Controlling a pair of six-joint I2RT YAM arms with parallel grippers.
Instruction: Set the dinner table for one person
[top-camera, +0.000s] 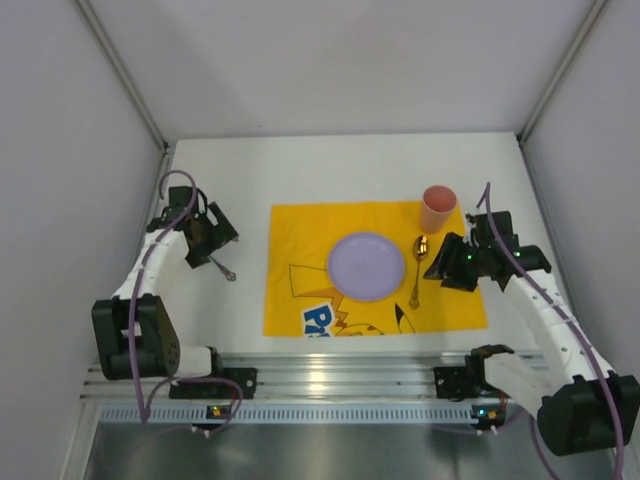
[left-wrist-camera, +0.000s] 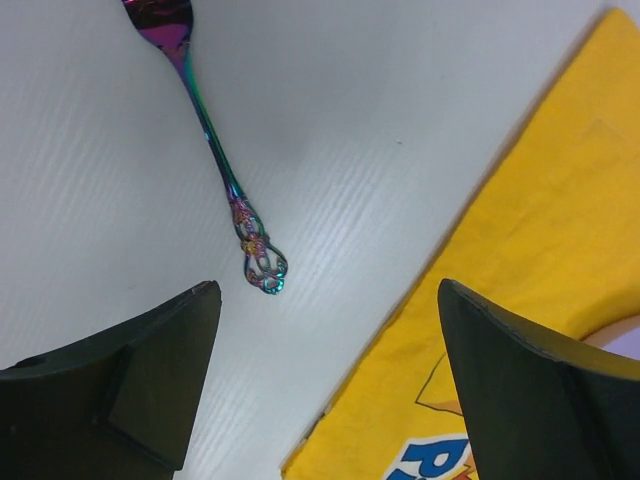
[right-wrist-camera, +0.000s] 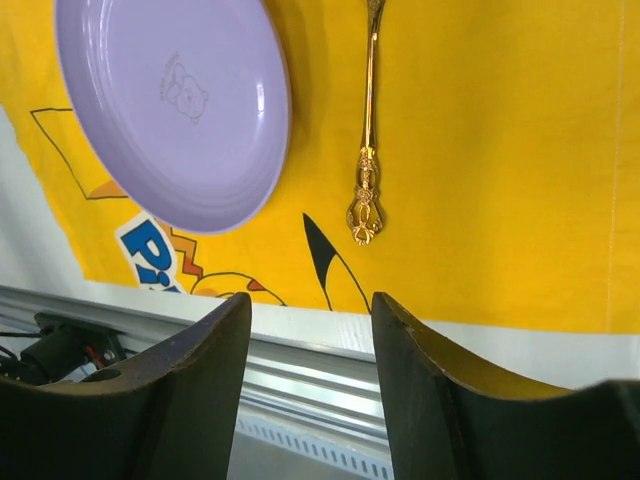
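My left gripper moves down and across onto the fork's handle near its head (left-wrist-camera: 197, 98) next, since that lies below it and to its left in the wrist view.
The white dinner table (top-camera: 350, 170) carries a yellow cartoon mat (top-camera: 300, 250). On the mat lie a purple plate (top-camera: 365, 266), a gold spoon (top-camera: 417, 270) to its right and a pink cup (top-camera: 438, 208) at the far right corner. An iridescent fork (top-camera: 222, 267) lies on the bare table left of the mat. My left gripper (top-camera: 212, 245) is open and empty just above the fork (left-wrist-camera: 215, 150), whose handle end lies ahead of the left finger (left-wrist-camera: 150, 380). My right gripper (top-camera: 448, 268) is open and empty beside the spoon (right-wrist-camera: 367, 150) and plate (right-wrist-camera: 170, 110).
A ribbed aluminium rail (top-camera: 330, 375) runs along the near edge and shows in the right wrist view (right-wrist-camera: 300, 380). Grey walls enclose the table on the left, right and back. The mat's left edge (left-wrist-camera: 540, 200) lies right of the fork.
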